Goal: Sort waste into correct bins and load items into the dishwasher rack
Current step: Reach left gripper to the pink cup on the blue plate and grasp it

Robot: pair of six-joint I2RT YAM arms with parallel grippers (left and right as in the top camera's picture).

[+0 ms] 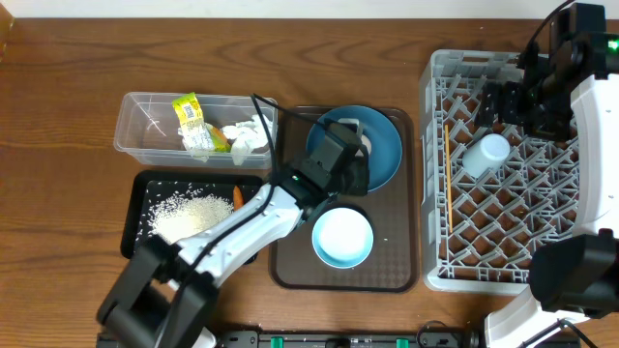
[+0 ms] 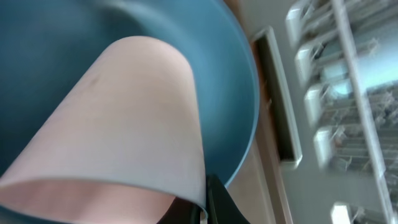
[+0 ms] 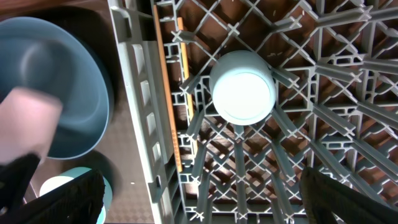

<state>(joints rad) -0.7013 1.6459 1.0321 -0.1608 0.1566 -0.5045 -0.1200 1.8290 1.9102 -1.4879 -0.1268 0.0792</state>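
The bare serving tray between the bowl and the rice lies back of and below my left gripper. I should draw that gripper back next, lower it and let go of the pink cup's rim.
The pale pink cup (image 2: pixel 124 118) fills the left wrist view, and my left gripper (image 2: pixel 202 210) is shut on its rim over the dark blue plate (image 2: pixel 236 74). From overhead, that gripper (image 1: pixel 352 159) sits on the plate (image 1: pixel 385 155), with the white-and-blue bowl (image 1: pixel 341 238) just in front of it. My right gripper (image 3: pixel 202 186) hangs open and empty above the grey rack (image 3: pixel 348 124). In the rack the light blue cup (image 3: pixel 242 87) stands upside down. The chopsticks (image 3: pixel 169 106) lie along the rack's left wall.
The plate and bowl rest on a brown serving tray (image 1: pixel 397 271). At the left, a clear tub (image 1: pixel 140 126) holds the wrapper (image 1: pixel 191 118) and tissue (image 1: pixel 250 135). The black tray (image 1: pixel 145 193) in front of it holds rice (image 1: pixel 189 213) and the carrot (image 1: pixel 237 197).
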